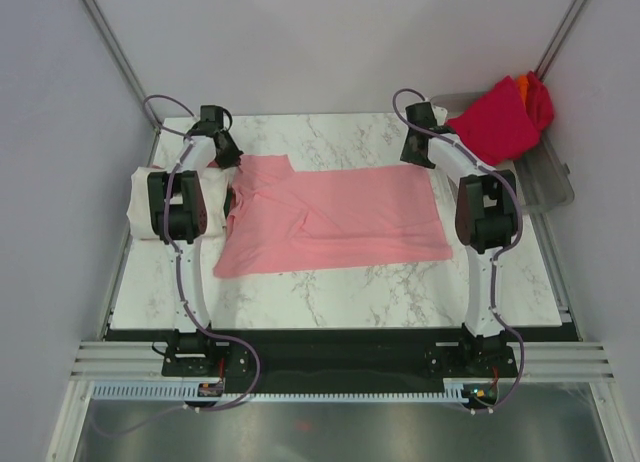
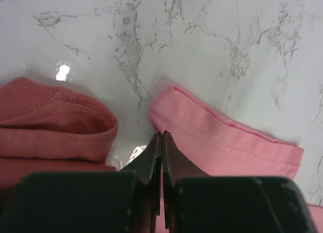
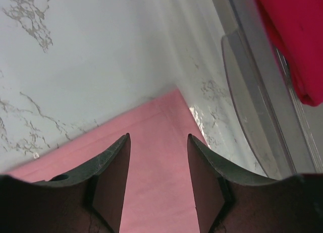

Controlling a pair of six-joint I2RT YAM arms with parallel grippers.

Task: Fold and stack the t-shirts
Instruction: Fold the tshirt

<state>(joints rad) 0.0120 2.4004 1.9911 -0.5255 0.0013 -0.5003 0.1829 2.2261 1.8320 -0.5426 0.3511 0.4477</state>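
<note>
My right gripper lowers onto the shirt's far corner (image 1: 426,169) (image 3: 170,103) beside the tray next, because that corner lies flat on the marble just below the gripper's parted fingers.
A light pink t-shirt (image 1: 330,220) lies spread flat across the marble table, collar to the left. My left gripper (image 1: 229,156) is shut, its tips (image 2: 162,134) resting at the edge of the shirt's sleeve (image 2: 227,142), beside the collar fold (image 2: 55,122); the sleeve's edge is pinched between them. My right gripper (image 1: 418,148) hangs open just above the shirt's far right corner (image 3: 161,127), holding nothing. A crimson t-shirt (image 1: 495,122) with an orange one (image 1: 541,90) behind it lies piled in the tray. A folded cream-white t-shirt (image 1: 143,204) sits at the left edge.
The grey translucent tray (image 1: 548,180) stands at the back right, and its rim (image 3: 252,107) is close to the right of my right gripper. Grey walls close in both sides. Bare marble lies in front of the shirt.
</note>
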